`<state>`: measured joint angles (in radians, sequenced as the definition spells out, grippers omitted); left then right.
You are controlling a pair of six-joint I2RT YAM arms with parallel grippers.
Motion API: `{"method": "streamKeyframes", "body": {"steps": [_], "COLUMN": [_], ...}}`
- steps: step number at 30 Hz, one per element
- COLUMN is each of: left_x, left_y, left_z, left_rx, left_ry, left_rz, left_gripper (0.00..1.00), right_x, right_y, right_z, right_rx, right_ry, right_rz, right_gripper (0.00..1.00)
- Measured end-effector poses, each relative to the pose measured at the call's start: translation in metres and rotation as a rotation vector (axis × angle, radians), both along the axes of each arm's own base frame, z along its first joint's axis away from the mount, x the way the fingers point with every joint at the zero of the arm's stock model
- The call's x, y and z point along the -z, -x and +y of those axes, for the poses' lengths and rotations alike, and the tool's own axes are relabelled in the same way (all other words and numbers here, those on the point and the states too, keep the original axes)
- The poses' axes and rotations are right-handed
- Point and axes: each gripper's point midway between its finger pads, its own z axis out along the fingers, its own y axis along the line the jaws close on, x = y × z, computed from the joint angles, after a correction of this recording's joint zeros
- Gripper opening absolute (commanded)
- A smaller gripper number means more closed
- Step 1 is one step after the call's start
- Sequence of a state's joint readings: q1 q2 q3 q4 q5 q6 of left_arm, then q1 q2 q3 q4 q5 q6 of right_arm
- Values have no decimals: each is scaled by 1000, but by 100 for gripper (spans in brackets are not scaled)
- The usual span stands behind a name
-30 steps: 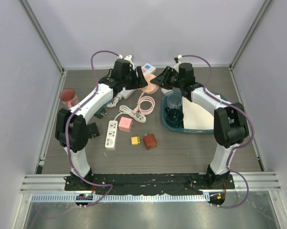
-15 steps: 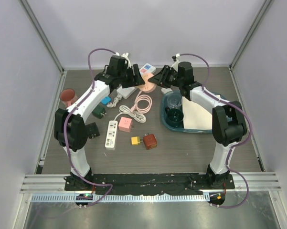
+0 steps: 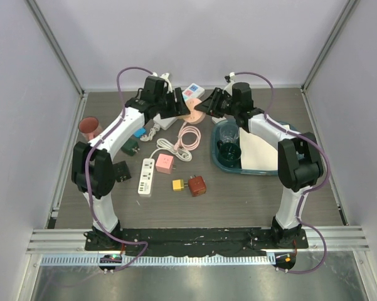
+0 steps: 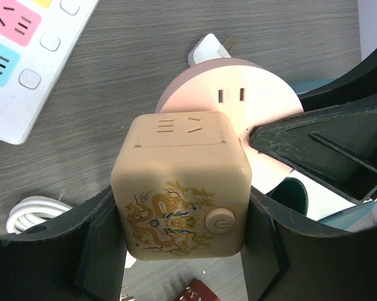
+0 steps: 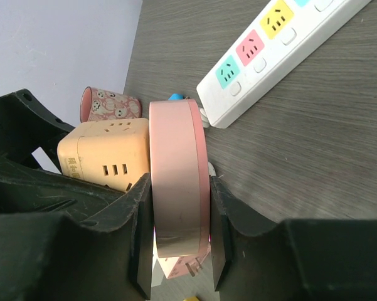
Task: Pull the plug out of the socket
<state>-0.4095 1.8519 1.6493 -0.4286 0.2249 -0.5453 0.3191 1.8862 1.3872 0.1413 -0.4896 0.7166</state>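
Observation:
The left gripper pulls the cube to the left in the top view and down next, to release it there. Bare tabletop shows beside the blue adapter.
A beige cube plug (image 4: pixel 182 188) with a gold dragon print and a round power button sits between my left gripper's (image 4: pixel 183 227) fingers, which are shut on its two sides. Its far face lies against the flat face of a round pink socket (image 4: pixel 238 100). My right gripper (image 5: pixel 179 232) is shut on the pink socket's (image 5: pixel 179 182) rim, with the cube (image 5: pixel 103 153) against the socket's left face. I see no gap between them. In the top view both grippers (image 3: pixel 183 110) (image 3: pixel 204 108) meet at the back middle of the table.
A white power strip (image 3: pixel 191 94) lies just behind the grippers. A teal tray (image 3: pixel 270 169) with a glass and a cup is at the right. A pink cable (image 3: pixel 187 138), a pink cube socket (image 3: pixel 164 164), a white strip (image 3: pixel 146 177), small adapters and a red cup (image 3: pixel 90 127) are nearby.
Both grippers have shifted slightly to the left with the plug and the socket. The two still sit face to face.

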Motion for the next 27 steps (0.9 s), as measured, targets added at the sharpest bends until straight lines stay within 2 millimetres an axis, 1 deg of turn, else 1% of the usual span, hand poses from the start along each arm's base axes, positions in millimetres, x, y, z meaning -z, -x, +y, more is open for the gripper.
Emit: {"method": "streamKeyframes", "body": {"steps": [4,16,20,27], "left_x": [4,1,-1,6], "left_y": [0,0,0,1], "left_z": [2,6,7,9], "left_rx": [-5,-14,-3,2], "left_ry": [-7,-31,-34,-30], "left_rz": [4,6,2,6], "left_gripper": [0,0,0,0], "right_x": [7,6,5,14], "right_y": [0,0,0,0], "right_z": [2,6,8,9], "right_rx": [3,6,2,-5], "right_ry": [-5,-2,-45,-78], "right_rz": [29,20,16,39], "right_gripper": [1,1,1,1]}}
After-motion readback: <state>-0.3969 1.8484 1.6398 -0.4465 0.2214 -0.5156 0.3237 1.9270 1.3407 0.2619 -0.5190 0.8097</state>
